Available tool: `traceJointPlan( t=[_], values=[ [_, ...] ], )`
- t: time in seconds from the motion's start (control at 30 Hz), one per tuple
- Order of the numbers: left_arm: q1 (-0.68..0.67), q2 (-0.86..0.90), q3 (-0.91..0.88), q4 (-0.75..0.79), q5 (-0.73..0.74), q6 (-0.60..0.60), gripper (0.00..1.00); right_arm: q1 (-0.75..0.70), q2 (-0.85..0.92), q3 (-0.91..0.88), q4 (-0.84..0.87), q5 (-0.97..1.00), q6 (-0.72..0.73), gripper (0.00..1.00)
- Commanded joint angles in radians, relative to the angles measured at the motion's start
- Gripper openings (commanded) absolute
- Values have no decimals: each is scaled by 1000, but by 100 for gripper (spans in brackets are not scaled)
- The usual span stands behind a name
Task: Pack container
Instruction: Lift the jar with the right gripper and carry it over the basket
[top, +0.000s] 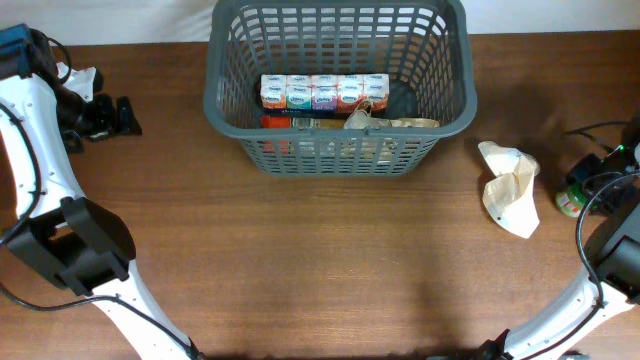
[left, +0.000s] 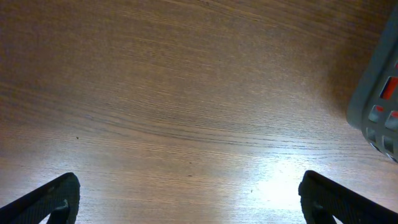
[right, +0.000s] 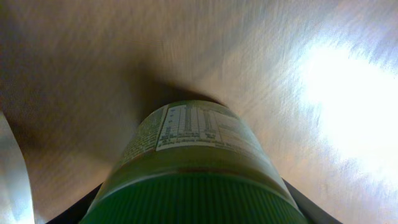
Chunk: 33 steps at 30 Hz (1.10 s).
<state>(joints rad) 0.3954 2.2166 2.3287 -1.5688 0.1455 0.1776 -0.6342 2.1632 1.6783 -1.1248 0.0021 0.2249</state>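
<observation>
My right gripper lifts the jar over the basket next, then lowers the jar by the red pack at the basket's near side (top: 282, 123).
The container (top: 216, 100), a large dark grey lattice basket, stands at the back centre of the table. It holds a row of small cartons (top: 325, 92), a brown paper-wrapped item (top: 390, 123) and a red and dark pack (top: 283, 122). My left gripper (top: 125, 118) is open and empty at the far left, well above bare wood (left: 189, 199); the basket's corner (left: 376, 106) shows at the right edge of the left wrist view. My right gripper (top: 585, 182) at the far right is shut on a green-lidded jar (top: 571, 201), which fills the right wrist view (right: 193, 155) between the fingers (right: 193, 208).
A crumpled cream paper bag (top: 510, 186) lies on the table between the basket and the right gripper. A pale edge (right: 9, 174) shows at the left of the right wrist view. Cables run near the right arm.
</observation>
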Motion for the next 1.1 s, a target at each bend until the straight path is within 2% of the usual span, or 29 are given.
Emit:
traceJointPlan(
  t=[0.0, 0.27, 0.4, 0.5, 0.57, 0.6, 0.77, 0.9, 1.07],
  values=[
    [5, 6, -5, 2, -4, -8, 99, 0, -25, 97, -67, -93, 2, 4],
    [5, 6, -5, 2, -4, -8, 99, 72, -183, 542, -364, -329, 1, 4],
    [5, 6, -5, 2, -4, -8, 99, 209, -262, 806, -450, -357, 1, 4],
    [5, 6, -5, 2, -4, -8, 99, 361, -299, 937, -450, -357, -7, 4],
    [5, 6, -5, 2, -4, -8, 99, 496, -310, 991, -428, -343, -27, 4],
    [5, 6, -5, 2, -4, -8, 99, 612, -310, 1005, -399, -296, -33, 4],
    [5, 6, -5, 2, -4, -8, 99, 938, -222, 981, -267, -117, -34, 4],
    [5, 6, -5, 2, -4, -8, 99, 1075, -54, 981, -210, -91, -36, 4],
    [5, 6, -5, 2, -4, -8, 99, 1126, 125, 981, -206, -114, -33, 4]
  ],
)
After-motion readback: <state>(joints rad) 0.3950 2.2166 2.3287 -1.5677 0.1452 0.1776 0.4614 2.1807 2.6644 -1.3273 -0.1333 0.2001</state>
